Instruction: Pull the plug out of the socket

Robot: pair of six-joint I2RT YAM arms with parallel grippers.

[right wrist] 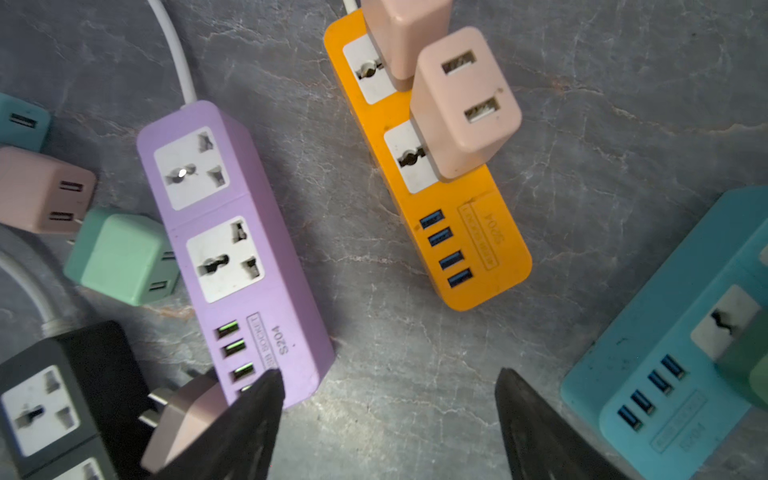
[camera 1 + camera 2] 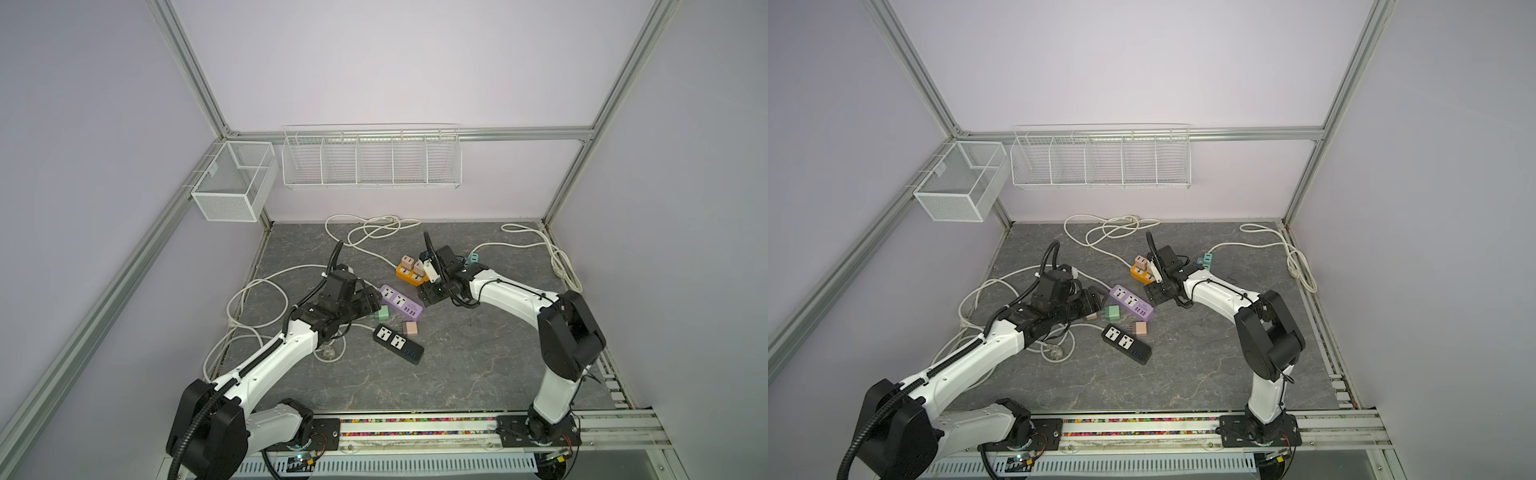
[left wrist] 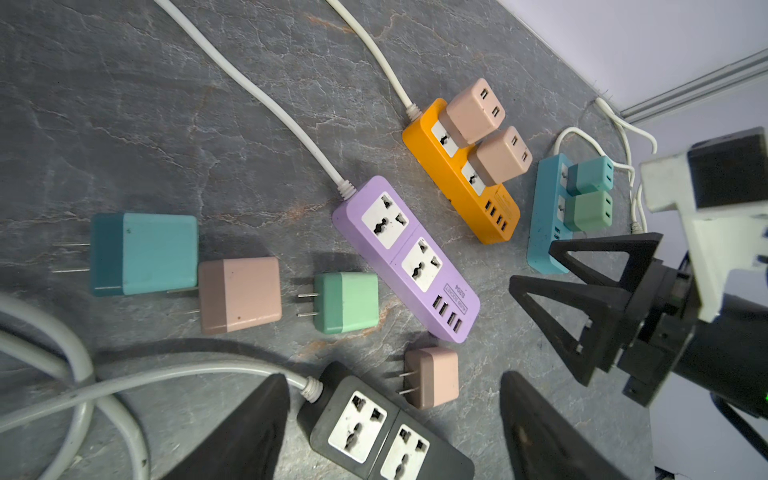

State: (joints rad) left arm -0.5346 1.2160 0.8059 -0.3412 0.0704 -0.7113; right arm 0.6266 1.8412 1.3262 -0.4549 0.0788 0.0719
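The orange socket strip's USB end (image 1: 475, 246) is bare of pink plugs. Next, my right gripper moves outward and down, open fingers straddling that end to close there.
An orange socket strip (image 2: 405, 275) (image 3: 469, 208) (image 1: 498, 286) carries two pink plugs (image 3: 473, 110) (image 3: 500, 156) (image 1: 461, 104). A teal strip (image 3: 546, 220) (image 1: 665, 332) holds a teal plug (image 3: 590, 174) and a green plug (image 3: 590, 210). The purple strip (image 2: 401, 301) (image 1: 274, 232) and the black strip (image 2: 399, 343) (image 3: 374, 428) have bare sockets. My left gripper (image 2: 372, 303) (image 3: 395, 415) hangs open over the black strip's cord end. My right gripper (image 2: 428, 296) (image 1: 388, 415) is open above bare table between the purple, orange and teal strips. Neither holds anything.
Loose plugs lie on the grey tabletop: teal (image 3: 145, 253), pink (image 3: 239, 293), green (image 3: 345, 301) and a small pink one (image 3: 432, 376). White cords (image 2: 365, 226) loop across the back and left. One wire basket (image 2: 370, 160) hangs on the back wall, another on the left wall.
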